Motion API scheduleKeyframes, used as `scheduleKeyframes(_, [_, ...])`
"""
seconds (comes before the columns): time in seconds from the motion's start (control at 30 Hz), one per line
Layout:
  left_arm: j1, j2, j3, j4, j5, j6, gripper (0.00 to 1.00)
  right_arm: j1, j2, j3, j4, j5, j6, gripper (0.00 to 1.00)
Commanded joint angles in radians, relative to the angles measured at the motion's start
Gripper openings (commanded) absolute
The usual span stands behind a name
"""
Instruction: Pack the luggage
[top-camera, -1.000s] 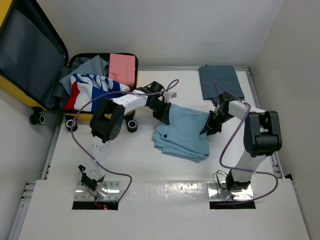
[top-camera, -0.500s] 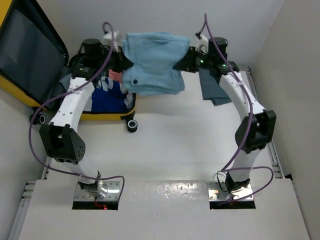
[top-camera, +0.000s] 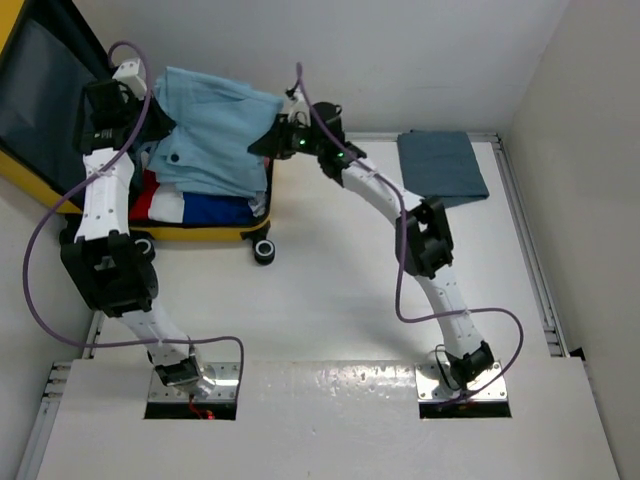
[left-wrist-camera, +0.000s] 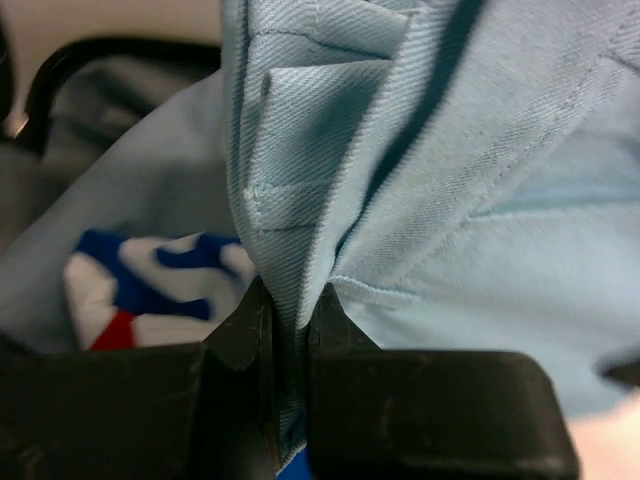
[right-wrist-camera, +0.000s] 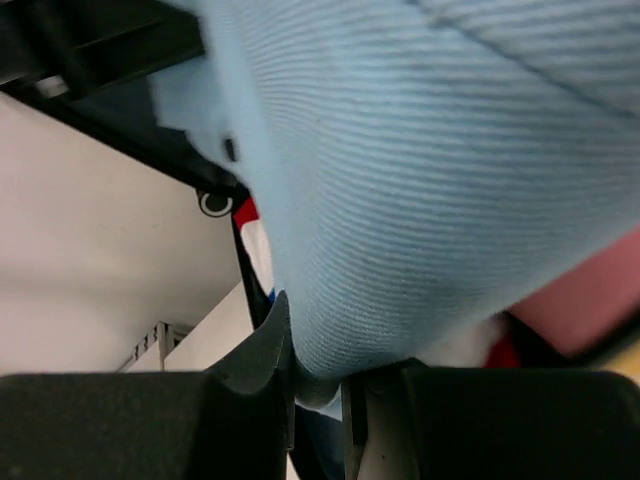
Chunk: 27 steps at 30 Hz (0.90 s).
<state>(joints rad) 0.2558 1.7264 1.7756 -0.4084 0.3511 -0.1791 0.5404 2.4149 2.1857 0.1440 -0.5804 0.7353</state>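
My left gripper carries the light blue garment down into the open luggage and toward its upright lid next.
The yellow luggage (top-camera: 195, 234) lies open at the far left, its dark-lined lid (top-camera: 45, 95) upright. A red, white and blue garment (top-camera: 190, 205) lies inside it. Both grippers hold a folded light blue garment (top-camera: 215, 135) spread over the open case. My left gripper (top-camera: 150, 120) is shut on its left edge, the cloth pinched between the fingers (left-wrist-camera: 290, 330). My right gripper (top-camera: 268, 140) is shut on its right edge (right-wrist-camera: 320, 380). The light blue garment fills both wrist views (left-wrist-camera: 450, 200) (right-wrist-camera: 430, 180).
A folded dark grey-blue garment (top-camera: 442, 165) lies on the table at the far right. The suitcase's black wheels (top-camera: 264, 251) stick out onto the table. A rail (top-camera: 530, 270) borders the table's right edge, with walls behind and at both sides.
Both arms have lifted the light blue garment off the table's middle, carried it back and left, and now hold it over the open suitcase.
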Motion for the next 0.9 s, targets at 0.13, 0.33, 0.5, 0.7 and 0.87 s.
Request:
scheduleKeyframes(0.13, [0.142,0.226,0.1,0.174,-0.225,0.006,0.0,0.026,-0.016,0.005,0.111,0.125,-0.094,0.51])
scheduleKeyframes(0.33, [0.096,0.395,0.076,0.169,-0.268,-0.033,0.0,-0.055,-0.123,-0.122,-0.02,0.186,-0.142,0.59])
scheduleKeyframes(0.5, [0.085,0.462,0.174,0.149,-0.331,0.068,0.0,-0.125,-0.235,-0.283,-0.095,0.209,-0.157,0.59])
scheduleKeyframes(0.7, [0.076,0.538,0.361,0.062,-0.178,0.156,0.52,-0.178,-0.381,-0.481,-0.139,0.241,-0.171,0.59])
scheduleKeyframes(0.87, [0.056,0.313,0.205,0.269,-0.086,0.165,0.74,-0.272,-0.476,-0.581,-0.219,0.326,-0.192,0.6])
